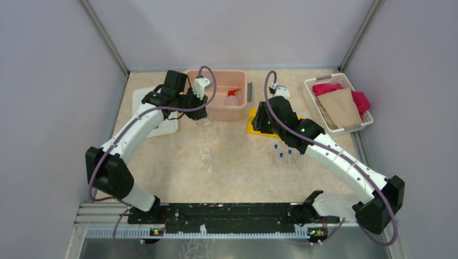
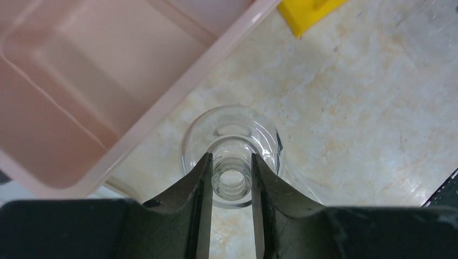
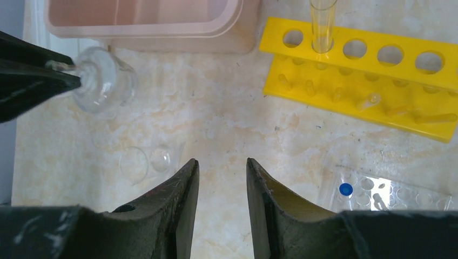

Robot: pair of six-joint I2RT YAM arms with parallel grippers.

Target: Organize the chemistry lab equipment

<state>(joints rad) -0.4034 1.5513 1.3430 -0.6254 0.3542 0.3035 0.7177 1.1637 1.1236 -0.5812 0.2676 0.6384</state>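
The pink bin's end (image 2: 77, 84) by the white tray is empty. My left gripper needs to lift the flask outward over the bin's near rim, then lower it in.
My left gripper (image 2: 231, 157) is shut on the neck of the small clear glass flask (image 2: 232, 135), just in front of the pink bin (image 2: 108, 81). From above, the flask (image 1: 204, 121) shows under the left gripper (image 1: 200, 113). The white squeeze bottle with the red nozzle (image 1: 232, 97) lies in the pink bin (image 1: 216, 113). My right gripper (image 3: 221, 162) is open and empty above the bare table, in front of the yellow holed tube rack (image 3: 378, 70), where one clear tube (image 3: 322, 24) stands. Small blue-capped tubes (image 1: 283, 152) sit in a clear holder.
A clear holder stands mid-table. A white basket (image 1: 363, 127) of pink and tan cloths stands at the back right. A white tray (image 1: 143, 100) lies left of the bin. The clear tube holder (image 3: 389, 191) sits near my right fingers.
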